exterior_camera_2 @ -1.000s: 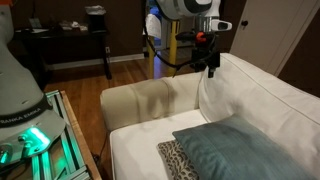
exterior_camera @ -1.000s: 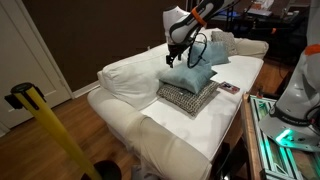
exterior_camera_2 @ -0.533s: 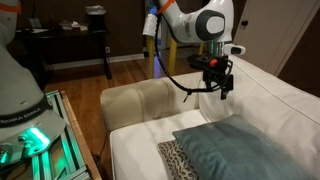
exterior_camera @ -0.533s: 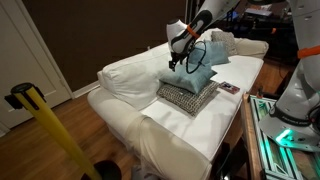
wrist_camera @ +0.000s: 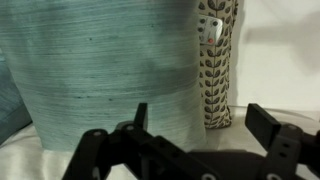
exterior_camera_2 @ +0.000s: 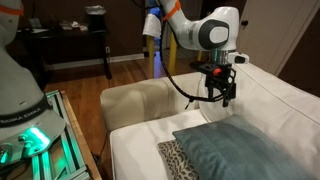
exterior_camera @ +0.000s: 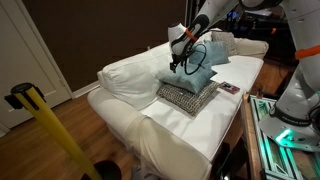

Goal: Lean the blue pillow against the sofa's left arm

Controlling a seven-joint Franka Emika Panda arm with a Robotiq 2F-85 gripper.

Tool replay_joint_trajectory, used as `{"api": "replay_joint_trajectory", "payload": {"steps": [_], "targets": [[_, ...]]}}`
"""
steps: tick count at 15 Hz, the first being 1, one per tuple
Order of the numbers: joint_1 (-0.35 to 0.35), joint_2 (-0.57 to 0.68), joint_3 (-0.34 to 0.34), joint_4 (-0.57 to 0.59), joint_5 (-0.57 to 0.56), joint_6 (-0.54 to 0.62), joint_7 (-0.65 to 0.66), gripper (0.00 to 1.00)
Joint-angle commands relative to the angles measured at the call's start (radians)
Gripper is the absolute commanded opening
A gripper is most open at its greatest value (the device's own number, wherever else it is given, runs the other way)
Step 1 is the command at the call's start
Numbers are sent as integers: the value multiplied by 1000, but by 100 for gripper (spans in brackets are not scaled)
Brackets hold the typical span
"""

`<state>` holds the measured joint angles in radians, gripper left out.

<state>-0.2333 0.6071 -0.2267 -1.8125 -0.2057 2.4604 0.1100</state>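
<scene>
The gripper moves to the left in the wrist view next and comes down onto the pillow's top edge (wrist_camera: pixel 172 124), since one open finger hangs beyond the blue pillow.
The blue pillow (exterior_camera: pixel 190 75) lies flat on the grey-and-white patterned pillow (exterior_camera: pixel 188 98) in the middle of the sofa seat. It also shows in an exterior view (exterior_camera_2: pixel 235 150) and fills the left of the wrist view (wrist_camera: pixel 95 70). The patterned pillow (wrist_camera: pixel 215 60) sticks out beside it there. My gripper (exterior_camera: pixel 180 60) hangs open and empty just above the blue pillow's edge by the back cushion. It shows in an exterior view (exterior_camera_2: pixel 222 96) and the wrist view (wrist_camera: pixel 205 125). The sofa's left arm (exterior_camera_2: pixel 145 100) is a low cream roll at the sofa's end, apart from the pillows.
A big puffy white back cushion (exterior_camera: pixel 130 75) runs along the sofa. More pillows (exterior_camera: pixel 222 42) are piled at the far end. A small dark flat object (exterior_camera: pixel 229 88) lies on the seat near the front edge. A yellow post (exterior_camera: pixel 50 130) stands on the floor.
My gripper has come down from above the back cushion toward the blue pillow. The pillows have not moved.
</scene>
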Motion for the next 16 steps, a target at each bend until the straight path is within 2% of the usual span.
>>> {"api": "replay_joint_trajectory", "payload": {"steps": [1, 2, 5, 9, 16], "targets": [[11, 3, -12, 4, 13, -2, -9, 100], [11, 3, -12, 5, 13, -2, -9, 100], [51, 79, -72, 61, -55, 47, 64, 100], [67, 179, -103, 139, -61, 83, 101, 100], [72, 371, -152, 305, -54, 37, 129, 100]]}}
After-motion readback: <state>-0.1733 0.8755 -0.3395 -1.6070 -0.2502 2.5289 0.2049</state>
